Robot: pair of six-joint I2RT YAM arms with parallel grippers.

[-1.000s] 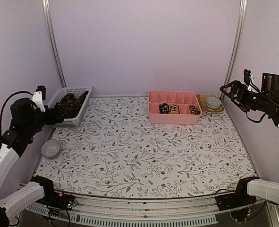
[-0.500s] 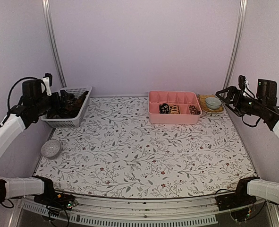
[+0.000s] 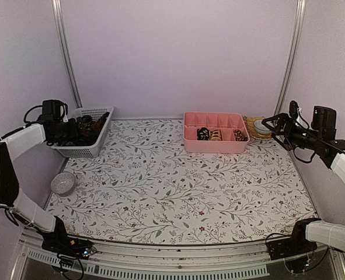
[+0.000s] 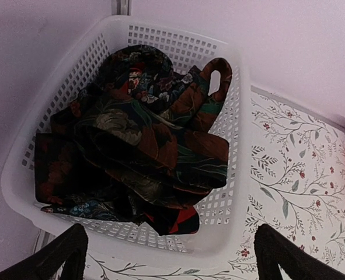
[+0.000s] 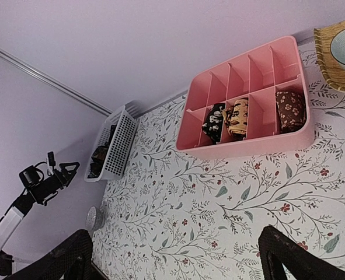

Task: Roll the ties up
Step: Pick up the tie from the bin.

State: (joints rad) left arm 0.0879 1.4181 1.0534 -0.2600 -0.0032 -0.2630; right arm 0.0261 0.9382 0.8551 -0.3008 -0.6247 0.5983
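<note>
I will next move my left gripper outward past the basket's near rim. Then I will lower its open fingers to the broad fold of the top dark patterned tie.
Several loose dark patterned ties (image 4: 137, 140) lie heaped in the white mesh basket (image 3: 94, 150) at the back left. My left gripper (image 3: 68, 130) hovers open just over the basket's near rim; its fingers (image 4: 171, 234) straddle that rim with nothing between them. Three rolled ties sit in the pink tray's front compartments: a black one (image 5: 215, 121), a tan one (image 5: 239, 116) and a brown one (image 5: 290, 109). My right gripper (image 3: 275, 125) hangs open in the air to the right of the tray, and its fingers (image 5: 177, 236) frame bare tablecloth.
The pink compartment tray (image 3: 216, 146) stands at the back centre. A pale bowl (image 3: 264, 125) on a woven yellow plate (image 5: 330, 70) sits at the back right corner. A small grey round dish (image 3: 62, 182) lies near the left edge.
My left arm has swung down and across to the basket, and its gripper now hangs over it. The right gripper has drifted left and a little lower, toward the tray.
</note>
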